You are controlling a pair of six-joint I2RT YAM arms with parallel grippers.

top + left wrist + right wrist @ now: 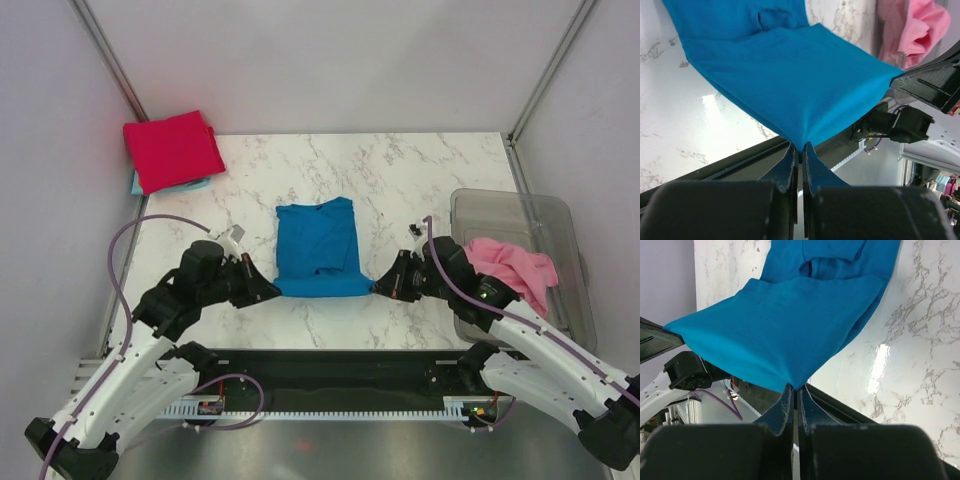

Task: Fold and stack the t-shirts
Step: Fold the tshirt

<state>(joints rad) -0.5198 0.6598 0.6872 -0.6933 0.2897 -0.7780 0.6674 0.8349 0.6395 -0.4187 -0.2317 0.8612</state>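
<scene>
I should next move my right gripper outward over the bright blue t-shirt [318, 247] to the t-shirt's far corner nearer the tub and let go, because the t-shirt's near edge is already lifted.
The bright blue t-shirt [318, 247] lies part-folded in the middle of the table. My left gripper [275, 290] is shut on its near left corner and my right gripper [377, 288] is shut on its near right corner, holding the near edge stretched and lifted off the table. The cloth shows in the left wrist view [790, 75] and the right wrist view [785, 330]. A folded crimson red t-shirt [172, 150] lies at the far left on a pale teal one [190, 186]. The pink t-shirt [508, 265] lies crumpled in the clear tub.
The clear plastic tub [560, 240] stands at the right edge of the marble table [400, 180]. Grey walls enclose the table at the back and sides. A black rail [330, 360] runs along the near edge.
</scene>
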